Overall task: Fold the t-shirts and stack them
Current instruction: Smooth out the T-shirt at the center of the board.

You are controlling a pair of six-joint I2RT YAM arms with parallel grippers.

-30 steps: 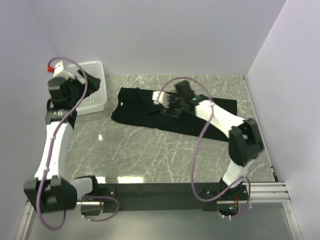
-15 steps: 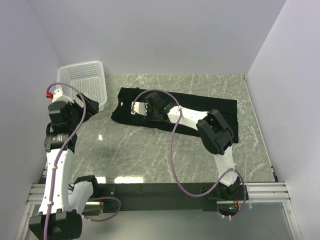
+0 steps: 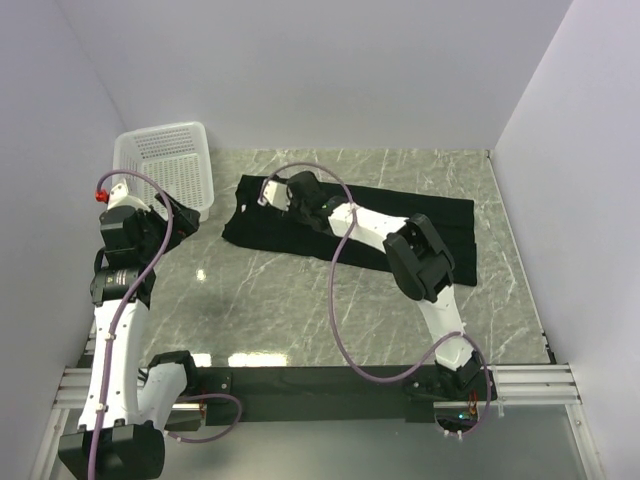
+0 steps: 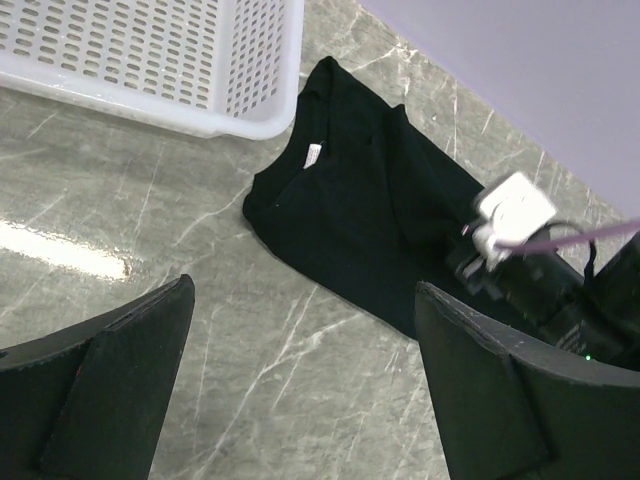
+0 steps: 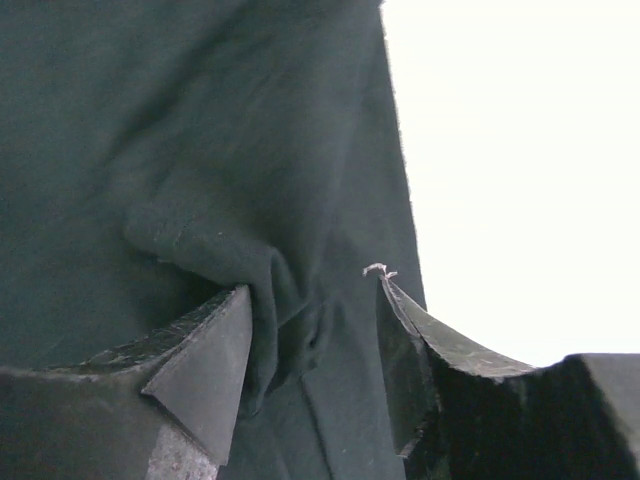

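The waistband's near corner is uncovered below my left gripper and to its right in the top view. I will move the gripper across, lower it and close.
A black pair of trousers lies spread flat across the far half of the marble table, its waistband end to the left. It also shows in the left wrist view. My right gripper is down on the trousers' left end near the waistband. In the right wrist view the trousers fill most of the frame. My right gripper has its jaws partly apart, with a ruck of cloth bunched between them. My left gripper is open and empty above bare table, left of the trousers; it shows wide open in its own view.
A white slotted basket stands at the far left corner, just behind my left gripper; it also shows in the left wrist view. Walls close the table on the left, back and right. Marble lies between the trousers and the arm bases.
My right gripper slid left along the trousers from their middle to the waistband end. My left arm drew back from the basket and lowered toward the table.
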